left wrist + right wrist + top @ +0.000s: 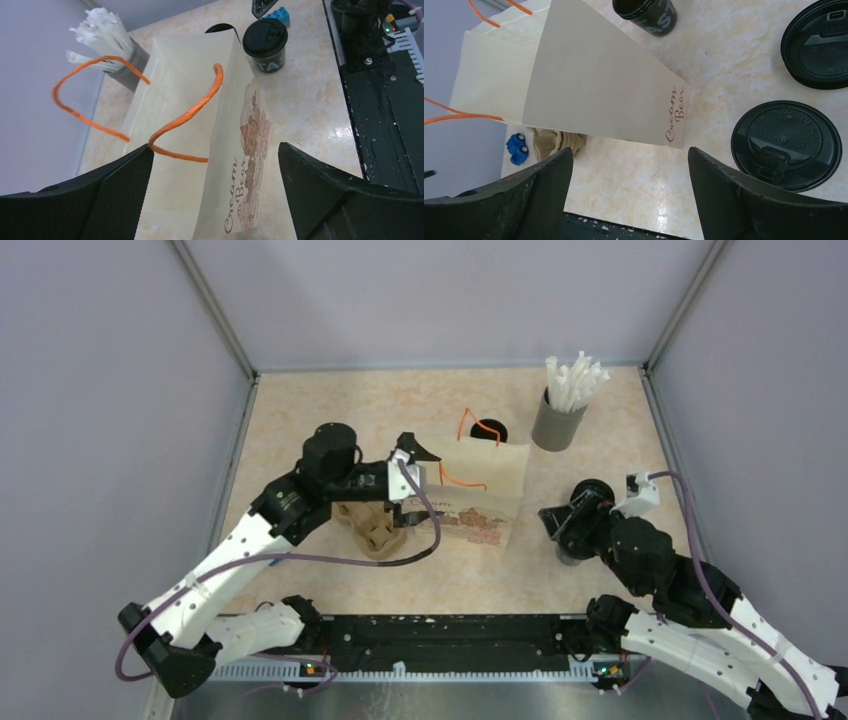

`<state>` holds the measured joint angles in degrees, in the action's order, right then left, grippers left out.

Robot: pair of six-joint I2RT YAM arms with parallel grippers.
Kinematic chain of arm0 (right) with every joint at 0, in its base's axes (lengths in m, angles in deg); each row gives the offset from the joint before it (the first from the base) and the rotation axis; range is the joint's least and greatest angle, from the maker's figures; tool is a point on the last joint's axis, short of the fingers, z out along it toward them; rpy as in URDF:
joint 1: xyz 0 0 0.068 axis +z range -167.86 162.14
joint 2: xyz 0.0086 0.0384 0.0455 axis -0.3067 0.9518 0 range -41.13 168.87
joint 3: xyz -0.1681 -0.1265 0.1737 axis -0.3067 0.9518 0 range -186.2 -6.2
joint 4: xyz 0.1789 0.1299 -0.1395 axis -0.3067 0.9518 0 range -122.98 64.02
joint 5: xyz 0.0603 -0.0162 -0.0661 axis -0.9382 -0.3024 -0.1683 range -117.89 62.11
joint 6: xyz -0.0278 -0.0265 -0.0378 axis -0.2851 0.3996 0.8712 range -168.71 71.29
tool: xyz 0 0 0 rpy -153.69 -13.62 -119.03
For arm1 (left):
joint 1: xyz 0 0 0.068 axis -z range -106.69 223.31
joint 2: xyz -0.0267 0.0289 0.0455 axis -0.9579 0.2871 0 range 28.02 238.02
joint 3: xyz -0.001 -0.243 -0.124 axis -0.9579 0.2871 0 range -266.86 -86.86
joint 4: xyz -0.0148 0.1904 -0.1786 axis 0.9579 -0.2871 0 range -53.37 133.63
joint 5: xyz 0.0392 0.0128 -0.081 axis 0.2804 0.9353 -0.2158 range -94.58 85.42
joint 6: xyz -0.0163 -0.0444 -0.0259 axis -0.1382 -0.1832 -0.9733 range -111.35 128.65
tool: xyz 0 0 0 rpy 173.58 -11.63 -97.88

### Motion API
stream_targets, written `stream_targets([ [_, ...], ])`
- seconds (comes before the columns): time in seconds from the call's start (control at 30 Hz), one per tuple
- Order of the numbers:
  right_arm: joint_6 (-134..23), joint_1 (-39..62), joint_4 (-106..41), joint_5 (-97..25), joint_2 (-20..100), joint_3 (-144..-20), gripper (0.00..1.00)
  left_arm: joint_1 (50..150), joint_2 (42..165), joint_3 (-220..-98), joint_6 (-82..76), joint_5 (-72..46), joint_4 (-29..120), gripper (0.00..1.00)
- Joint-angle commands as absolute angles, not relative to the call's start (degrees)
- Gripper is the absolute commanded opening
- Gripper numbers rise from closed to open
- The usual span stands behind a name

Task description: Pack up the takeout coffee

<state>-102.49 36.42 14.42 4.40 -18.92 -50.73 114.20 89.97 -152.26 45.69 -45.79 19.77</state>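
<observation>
The left gripper swings over the cup carrier's middle (360,517) next, fingers turned down, and descends, since the carrier's middle lies flat below, to the left in the top view.
A cream paper bag (483,492) with orange handles (186,116) stands mid-table, printed side toward the near edge. My left gripper (416,480) is open at the bag's left end; in the left wrist view its fingers straddle the bag (200,150), and one handle loop touches the left fingertip (142,160). Two lidded black coffee cups (786,145) (819,45) stand right of the bag. My right gripper (560,523) hangs open just beside them with nothing between its fingers (629,195). Another black cup (490,430) stands behind the bag.
A brown cardboard cup carrier (368,528) lies under my left arm, left of the bag. A grey holder full of white straws (557,418) stands at the back right. Grey walls close in the table on three sides, and a black rail (450,640) runs along the near edge.
</observation>
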Motion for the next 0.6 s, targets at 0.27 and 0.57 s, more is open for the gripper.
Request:
stream_targets([
  [0.27,-101.7,37.0,11.4,1.8,-12.3,-49.9,0.84,114.4,69.9,-146.6,10.0,-3.9,18.0,0.99],
  [0.57,-97.9,37.0,11.5,-2.6,-10.1,-49.3,0.82,114.4,67.2,-136.5,-8.4,17.6,12.7,0.99],
])
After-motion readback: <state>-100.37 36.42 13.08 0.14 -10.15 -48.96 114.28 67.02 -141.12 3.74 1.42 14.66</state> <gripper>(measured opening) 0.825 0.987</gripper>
